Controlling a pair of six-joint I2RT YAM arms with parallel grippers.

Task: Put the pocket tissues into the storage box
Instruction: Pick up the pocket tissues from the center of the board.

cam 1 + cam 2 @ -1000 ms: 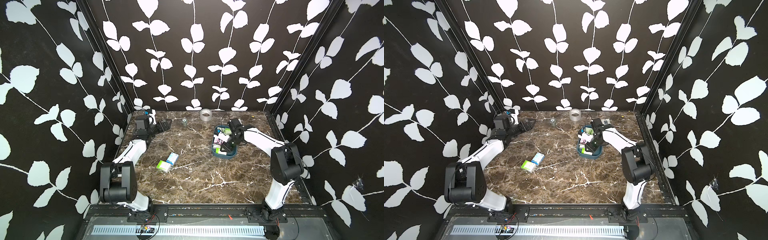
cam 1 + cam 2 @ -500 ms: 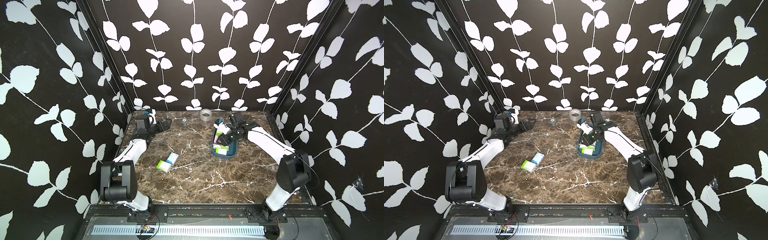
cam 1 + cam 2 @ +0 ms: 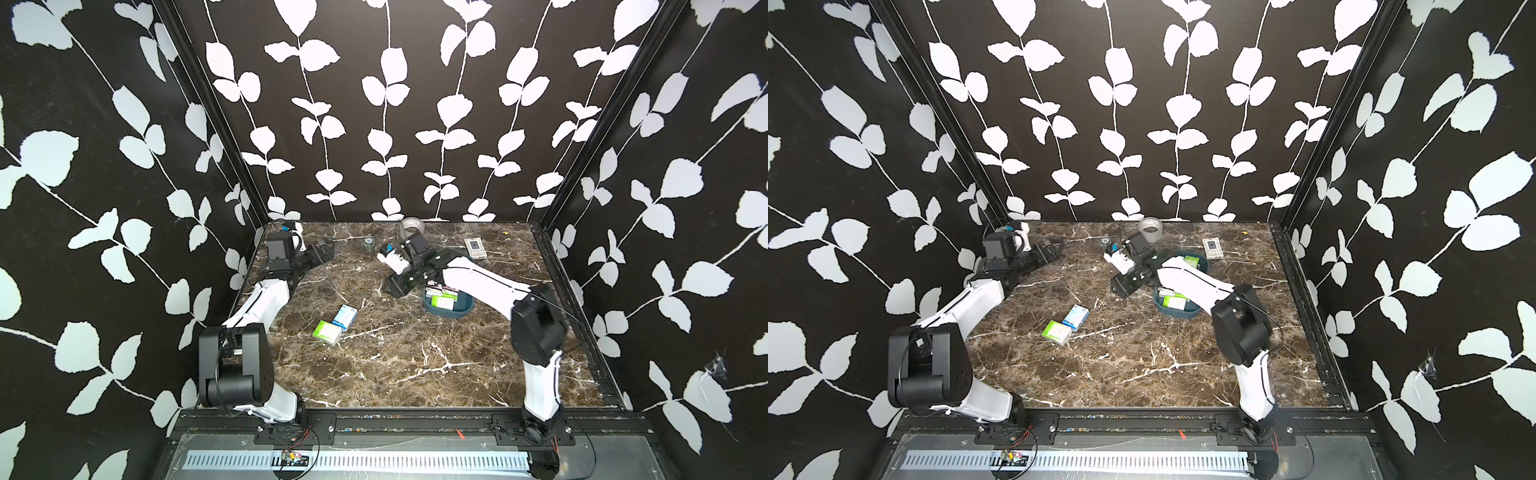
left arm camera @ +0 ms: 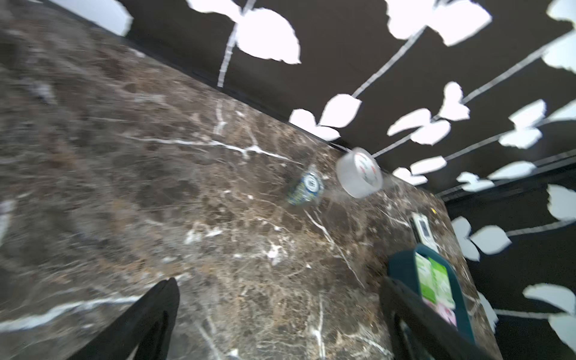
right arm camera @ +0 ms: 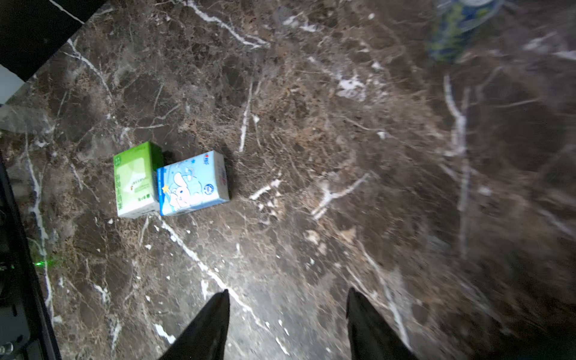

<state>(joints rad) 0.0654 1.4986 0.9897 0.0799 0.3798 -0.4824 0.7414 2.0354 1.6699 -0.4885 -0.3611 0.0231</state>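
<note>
I should move my right gripper back and down onto the blue cartoon pack's loose end [image 3: 348,309] [image 5: 213,175] and close it, because the green pack touches only one end of the blue cartoon pack.
The storage box [image 3: 451,314] is a teal tray at the right middle of the marble table, also in a top view [image 3: 1179,314]. It holds several pocket tissues, among them green packs [image 3: 442,302] [image 4: 436,280]. Two pocket tissues lie touching on the table left of the box: a blue cartoon pack [image 3: 345,316] [image 5: 191,184] and a green pack [image 3: 327,332] [image 5: 135,179]. My right gripper [image 3: 392,287] [image 5: 288,296] hangs open and empty just left of the box, above bare marble. At the back left my left gripper [image 3: 328,248] [image 4: 280,293] stays open and empty.
A silver-grey tape roll [image 3: 411,226] [image 4: 358,176] stands at the back wall, with a small can [image 3: 368,243] beside it. A white gadget with a dark screen [image 3: 475,248] lies behind the box. My right arm crosses over the box.
My right gripper has risen out of the storage box, swung left over the table and opened wider. The left arm has moved slightly to the left.
</note>
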